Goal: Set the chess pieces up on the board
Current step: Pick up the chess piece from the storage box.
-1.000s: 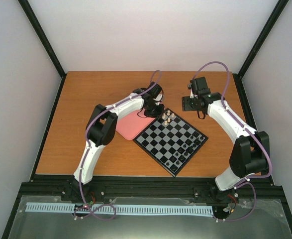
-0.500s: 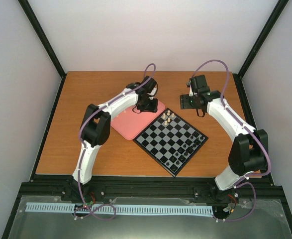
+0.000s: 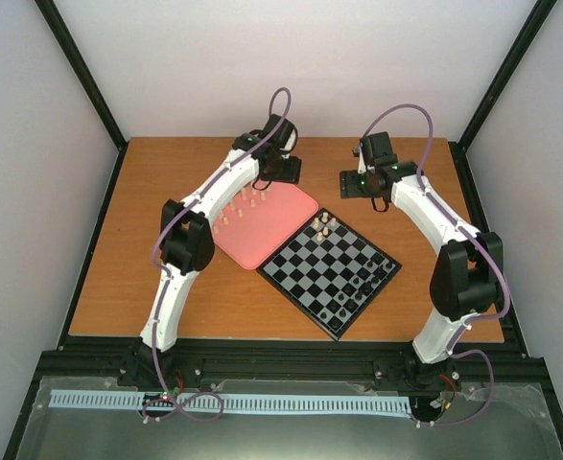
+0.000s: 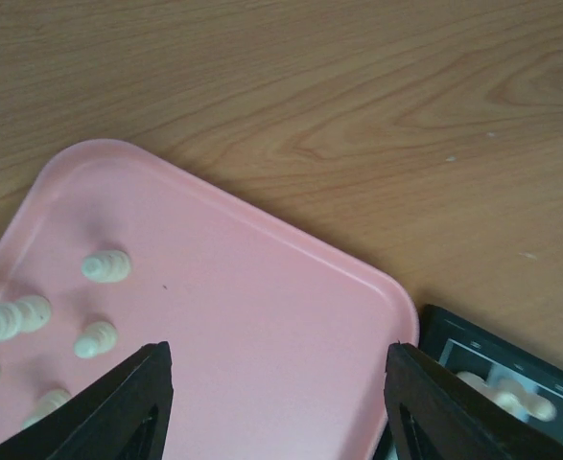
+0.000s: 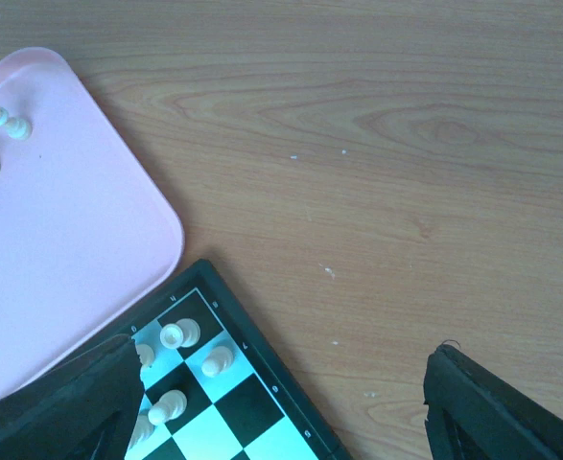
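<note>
The cream piece nearest the tray's far corner (image 4: pixel 106 266) stands below, to the left in the wrist view. The left gripper shifts and lowers onto it next.
The board (image 3: pixel 329 273) lies as a diamond at mid-table, with a few cream chess pieces (image 3: pixel 324 226) on its far corner. Several more cream pieces (image 3: pixel 243 205) stand on the pink tray (image 3: pixel 271 235) to its left. My left gripper (image 3: pixel 283 175) hovers over the tray's far edge. In the left wrist view it (image 4: pixel 279 383) is open over bare pink tray (image 4: pixel 262 316), with cream pieces (image 4: pixel 105 265) off to the left. My right gripper (image 3: pixel 351 183) hangs beyond the board's far corner. It (image 5: pixel 281 383) is open above wood, with the board's cream pieces (image 5: pixel 178 334) by its left finger (image 5: pixel 60 422).
Small black pieces (image 3: pixel 360 286) stand on the board's near-right side. Bare wooden table (image 3: pixel 156 278) surrounds the tray and board. Black frame posts and white walls close in the sides and back.
My left gripper has opened and drawn back from the board's far corner to the tray's far edge. The right gripper has shifted slightly left and farther back, opening a little wider.
</note>
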`<state>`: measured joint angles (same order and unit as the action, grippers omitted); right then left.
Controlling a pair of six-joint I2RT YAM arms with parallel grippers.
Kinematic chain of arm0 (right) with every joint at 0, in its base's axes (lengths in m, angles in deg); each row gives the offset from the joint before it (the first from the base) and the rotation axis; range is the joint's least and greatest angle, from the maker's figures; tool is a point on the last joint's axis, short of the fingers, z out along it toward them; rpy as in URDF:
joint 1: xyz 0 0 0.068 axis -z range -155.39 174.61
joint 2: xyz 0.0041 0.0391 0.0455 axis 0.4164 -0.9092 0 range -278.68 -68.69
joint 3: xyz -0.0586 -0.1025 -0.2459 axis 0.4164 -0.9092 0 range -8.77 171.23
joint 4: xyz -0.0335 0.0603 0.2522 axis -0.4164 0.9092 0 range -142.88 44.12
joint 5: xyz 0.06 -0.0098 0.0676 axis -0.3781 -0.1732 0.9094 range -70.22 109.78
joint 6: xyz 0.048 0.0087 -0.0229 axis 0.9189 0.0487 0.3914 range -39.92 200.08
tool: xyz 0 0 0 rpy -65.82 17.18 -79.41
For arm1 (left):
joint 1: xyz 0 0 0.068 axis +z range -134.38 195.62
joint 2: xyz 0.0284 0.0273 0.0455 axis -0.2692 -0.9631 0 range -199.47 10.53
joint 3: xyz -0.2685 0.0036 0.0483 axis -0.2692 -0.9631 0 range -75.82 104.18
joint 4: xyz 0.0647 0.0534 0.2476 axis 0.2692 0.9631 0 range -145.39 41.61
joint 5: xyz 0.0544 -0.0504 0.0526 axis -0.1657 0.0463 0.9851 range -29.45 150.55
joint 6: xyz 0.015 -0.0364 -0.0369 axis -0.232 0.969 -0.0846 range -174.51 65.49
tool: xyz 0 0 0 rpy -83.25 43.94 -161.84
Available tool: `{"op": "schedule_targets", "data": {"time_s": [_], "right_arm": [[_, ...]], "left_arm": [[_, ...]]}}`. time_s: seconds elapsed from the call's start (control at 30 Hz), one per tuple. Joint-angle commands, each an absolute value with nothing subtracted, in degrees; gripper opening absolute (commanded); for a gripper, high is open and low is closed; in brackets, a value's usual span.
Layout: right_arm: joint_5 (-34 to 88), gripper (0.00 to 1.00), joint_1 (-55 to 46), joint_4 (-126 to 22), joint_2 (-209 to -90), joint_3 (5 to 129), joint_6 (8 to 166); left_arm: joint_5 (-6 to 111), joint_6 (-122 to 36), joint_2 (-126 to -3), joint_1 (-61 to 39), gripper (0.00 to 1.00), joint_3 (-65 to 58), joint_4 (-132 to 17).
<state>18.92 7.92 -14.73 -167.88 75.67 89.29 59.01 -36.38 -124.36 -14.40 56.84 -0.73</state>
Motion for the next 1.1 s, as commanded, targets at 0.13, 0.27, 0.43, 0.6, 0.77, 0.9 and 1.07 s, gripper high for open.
{"op": "schedule_targets", "data": {"time_s": [0.13, 0.27, 0.43, 0.6, 0.77, 0.9, 1.07], "right_arm": [[19.85, 0.8, 8.39, -13.43, -170.64, 79.43, 88.04], [20.24, 0.8, 8.35, -13.55, -171.44, 79.94, 87.65], [20.72, 0.8, 8.35, -13.67, -172.44, 80.1, 87.55], [20.81, 0.8, 8.37, -13.63, -173.46, 80.59, 87.55], [20.28, 0.8, 8.4, -13.09, -174.51, 82.08, 87.27], [20.13, 0.8, 8.36, -12.72, -175.18, 82.91, 87.29], [20.24, 0.8, 8.35, -12.62, -175.77, 83.29, 87.38]], "left_arm": [[63.52, -40.37, -130.76, -11.72, 0.63, 61.8, 1.93], [65.59, -42.26, -131.54, -11.46, 0.63, 61.94, 0.38], [68.04, -43.37, -131.85, -11.38, 0.63, 62.36, -0.92], [69.07, -44.5, -133.35, -11.15, 0.64, 63.56, -1.26], [69.0, -44.57, -135.36, -10.55, 0.64, 65.29, -1.03], [69.01, -44.58, -136.21, -10.03, 0.64, 66.16, -0.99], [68.81, -44.36, -136.62, -9.21, 0.64, 66.2, -0.92]]}}
